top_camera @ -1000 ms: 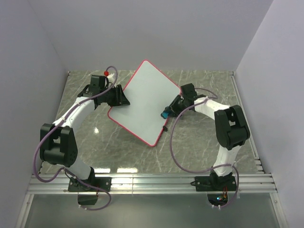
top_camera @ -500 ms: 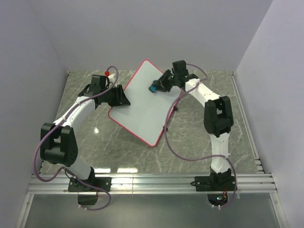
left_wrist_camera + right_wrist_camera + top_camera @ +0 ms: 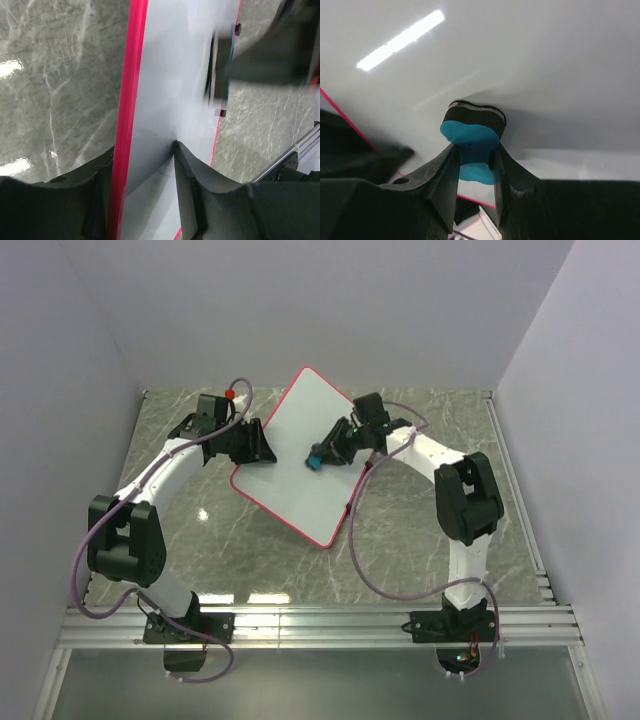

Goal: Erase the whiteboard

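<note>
My right gripper will rise, carry the eraser [image 3: 315, 459] past the clipped edge and come down onto the bare marble to release it, since the board looks blank.
The whiteboard [image 3: 290, 495], white with a red-pink rim, lies tilted like a diamond in the middle of the marble table. My left gripper [image 3: 262, 452] is shut on its left edge; in the left wrist view the fingers [image 3: 192, 190] clamp the rim [image 3: 131, 100] and the white face [image 3: 175, 75]. My right gripper [image 3: 328, 450] is shut on a small blue eraser [image 3: 315, 459] and presses it on the board's middle. In the right wrist view the eraser [image 3: 472, 132] sits between the jaws with its dark felt against the board [image 3: 530, 55]. The board's face looks blank.
A small red part [image 3: 230, 394] sits on the left arm by its gripper. A black clip [image 3: 349, 510] sticks out of the board's right edge. Grey walls close in three sides, and an aluminium rail [image 3: 320, 625] runs along the near edge.
The right gripper carried the eraser from the board's right edge up towards its top corner, then down-left to the board's middle. The left arm shifted only slightly, still gripping the edge.
</note>
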You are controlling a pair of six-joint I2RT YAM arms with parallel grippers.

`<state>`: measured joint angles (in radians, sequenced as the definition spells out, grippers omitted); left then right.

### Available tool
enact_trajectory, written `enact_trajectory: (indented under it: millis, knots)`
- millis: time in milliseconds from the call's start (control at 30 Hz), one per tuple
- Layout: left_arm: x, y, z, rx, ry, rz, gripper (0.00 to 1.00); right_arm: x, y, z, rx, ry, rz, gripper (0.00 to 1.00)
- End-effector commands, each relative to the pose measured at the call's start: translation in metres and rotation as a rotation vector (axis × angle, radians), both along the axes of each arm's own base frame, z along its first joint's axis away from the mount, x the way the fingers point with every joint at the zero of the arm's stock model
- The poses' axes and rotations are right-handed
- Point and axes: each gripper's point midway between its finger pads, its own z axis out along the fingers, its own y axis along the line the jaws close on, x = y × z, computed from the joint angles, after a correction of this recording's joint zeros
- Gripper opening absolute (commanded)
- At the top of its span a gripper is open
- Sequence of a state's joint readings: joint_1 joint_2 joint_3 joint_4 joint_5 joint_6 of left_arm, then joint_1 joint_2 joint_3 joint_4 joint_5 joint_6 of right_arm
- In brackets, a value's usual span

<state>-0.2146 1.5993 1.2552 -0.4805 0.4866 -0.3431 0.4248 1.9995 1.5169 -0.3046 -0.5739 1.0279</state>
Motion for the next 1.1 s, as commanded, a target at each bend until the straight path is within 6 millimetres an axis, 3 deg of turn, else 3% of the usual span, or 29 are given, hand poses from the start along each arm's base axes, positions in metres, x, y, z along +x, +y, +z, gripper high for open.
enact_trajectory:
  millis: [0, 67, 133, 233, 300, 400, 433, 500, 567, 600, 700, 733, 800, 933, 1067]
  knots:
    - [0.004, -0.015, 0.008, -0.013, -0.039, -0.066, 0.00, -0.057, 0.008, 0.005, -0.005, -0.001, 0.114, 0.00]
    - [0.006, -0.016, 0.012, -0.014, -0.048, -0.063, 0.00, -0.072, 0.002, -0.001, -0.015, 0.017, 0.129, 0.00]
    - [0.009, -0.015, 0.015, -0.012, -0.054, -0.059, 0.00, -0.075, -0.006, 0.004, -0.036, -0.005, 0.126, 0.00]
    - [0.011, -0.015, 0.018, -0.012, -0.059, -0.052, 0.00, -0.055, -0.040, 0.011, -0.110, -0.059, 0.028, 0.00]
    - [0.011, -0.017, 0.018, -0.014, -0.055, -0.055, 0.00, -0.035, -0.078, 0.026, -0.158, -0.132, -0.072, 0.00]
    - [0.012, -0.017, 0.020, -0.013, -0.053, -0.044, 0.00, -0.017, -0.145, 0.030, -0.400, -0.203, -0.226, 0.00]
    - [0.012, -0.016, 0.020, -0.008, -0.055, -0.039, 0.00, -0.019, -0.176, 0.021, -0.544, -0.181, -0.295, 0.00]
    - [0.012, -0.016, 0.022, -0.008, -0.056, -0.028, 0.00, -0.025, -0.210, 0.017, -0.671, -0.167, -0.349, 0.00]
    - [0.012, -0.014, 0.023, -0.003, -0.056, -0.018, 0.02, -0.046, -0.236, -0.008, -0.778, -0.084, -0.363, 0.00]
    - [0.012, -0.014, 0.025, -0.003, -0.057, -0.013, 0.16, -0.054, -0.239, -0.018, -0.781, -0.060, -0.339, 0.00]
    - [0.011, -0.013, 0.029, -0.003, -0.063, 0.001, 0.38, -0.075, -0.243, -0.053, -0.747, 0.009, -0.299, 0.31]
    - [0.011, -0.012, 0.030, -0.003, -0.064, 0.008, 0.39, -0.082, -0.245, -0.065, -0.747, 0.030, -0.300, 0.49]
    - [0.011, -0.012, 0.034, -0.003, -0.073, 0.019, 0.41, -0.085, -0.242, -0.070, -0.720, 0.027, -0.303, 0.65]
    - [0.013, -0.009, 0.044, -0.001, -0.091, 0.044, 0.43, -0.093, -0.241, -0.081, -0.710, 0.052, -0.287, 0.75]
    - [0.015, -0.004, 0.055, 0.016, -0.118, 0.066, 0.48, -0.090, -0.244, -0.074, -0.707, 0.028, -0.297, 0.86]
